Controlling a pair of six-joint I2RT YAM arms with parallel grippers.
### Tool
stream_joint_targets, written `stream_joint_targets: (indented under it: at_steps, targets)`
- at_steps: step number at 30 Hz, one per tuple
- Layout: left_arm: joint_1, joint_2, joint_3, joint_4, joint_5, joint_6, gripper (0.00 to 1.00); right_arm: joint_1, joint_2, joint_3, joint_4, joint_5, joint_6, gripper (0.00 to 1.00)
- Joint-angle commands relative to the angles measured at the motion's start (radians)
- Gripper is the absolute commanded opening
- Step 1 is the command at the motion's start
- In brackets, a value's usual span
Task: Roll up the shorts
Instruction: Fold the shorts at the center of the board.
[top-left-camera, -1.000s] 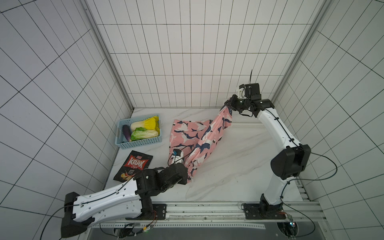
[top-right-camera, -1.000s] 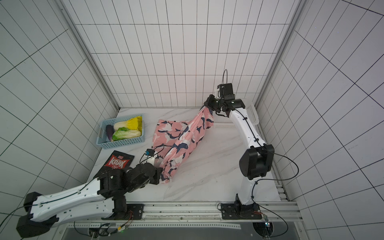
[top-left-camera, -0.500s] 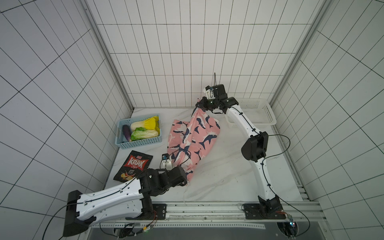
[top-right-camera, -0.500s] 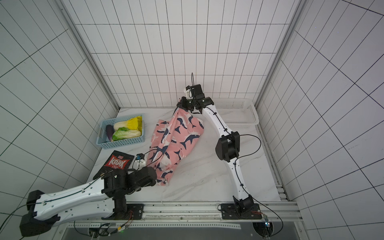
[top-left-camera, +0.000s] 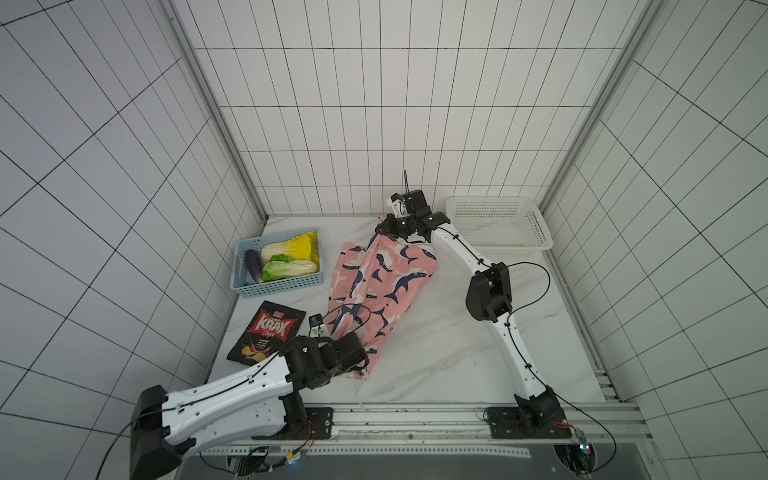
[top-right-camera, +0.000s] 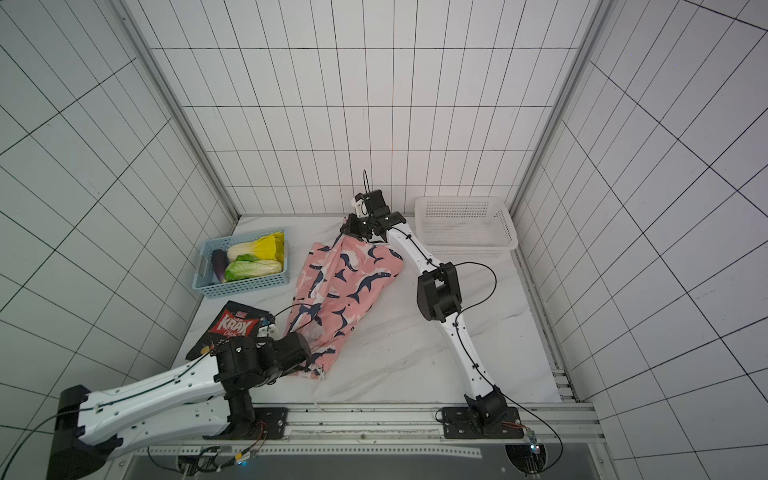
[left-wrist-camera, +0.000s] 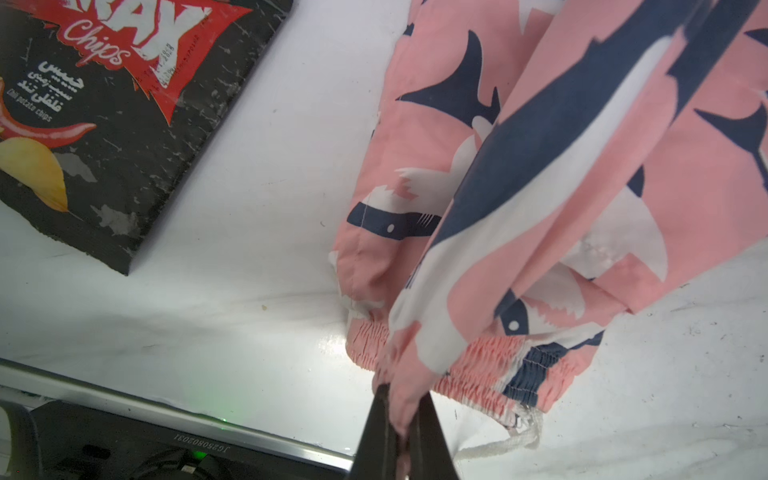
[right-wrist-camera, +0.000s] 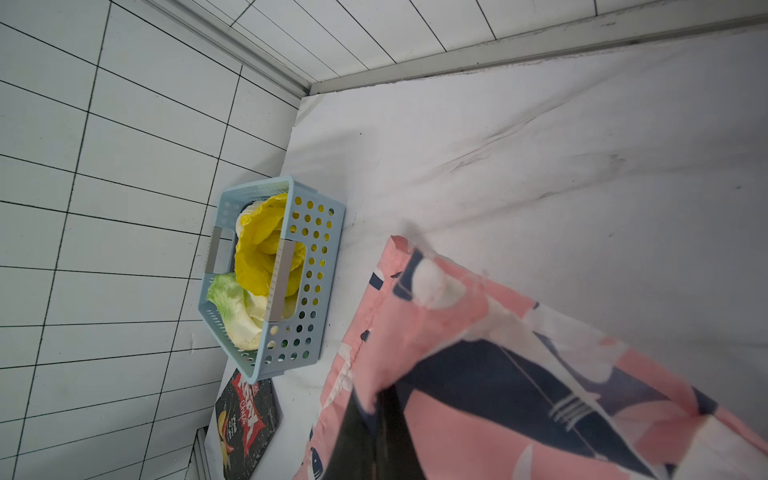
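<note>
The pinched layer is raised above the lying waistband (left-wrist-camera: 490, 370), so the robot's left gripper should next ease outward, then go down to that waistband and let go of the gathered elastic there.
The pink shorts (top-left-camera: 384, 286) (top-right-camera: 351, 286) with navy-and-white sharks lie folded lengthwise in a long strip, running from the table's back centre to its front left. My left gripper (top-left-camera: 360, 365) (top-right-camera: 312, 365) is shut on the waistband end near the front edge. The left wrist view shows pink fabric pinched in that gripper (left-wrist-camera: 401, 399), with the elastic waistband (left-wrist-camera: 490, 370) and white drawstring (left-wrist-camera: 511, 442) beside it. My right gripper (top-left-camera: 380, 229) (top-right-camera: 345, 230) is shut on the far end, lifted slightly off the table near the back wall. The right wrist view shows a fold of cloth (right-wrist-camera: 498, 374) clamped in the gripper (right-wrist-camera: 374, 399).
A blue basket (top-left-camera: 282, 287) with two cabbages and an eggplant stands at the back left. A black chips bag (top-left-camera: 270, 332) lies in front of it, close to my left arm. A white empty basket (top-left-camera: 511, 249) stands at the back right.
My right gripper has swung left along the back wall, carrying its end of the shorts over onto the other half. My left gripper has shifted slightly, still holding the near end.
</note>
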Motion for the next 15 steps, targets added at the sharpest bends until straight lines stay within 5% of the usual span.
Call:
stream_joint_targets:
  at_steps: [1,15]
  targets:
    - [0.020,0.030,-0.022,-0.022,0.074,0.038,0.00,-0.020,0.034,0.013,0.010,0.064,-0.035,0.00]
    - [0.120,0.201,0.006,0.136,0.170,0.239,0.00,-0.086,-0.141,-0.484,0.026,0.172,-0.049,0.00]
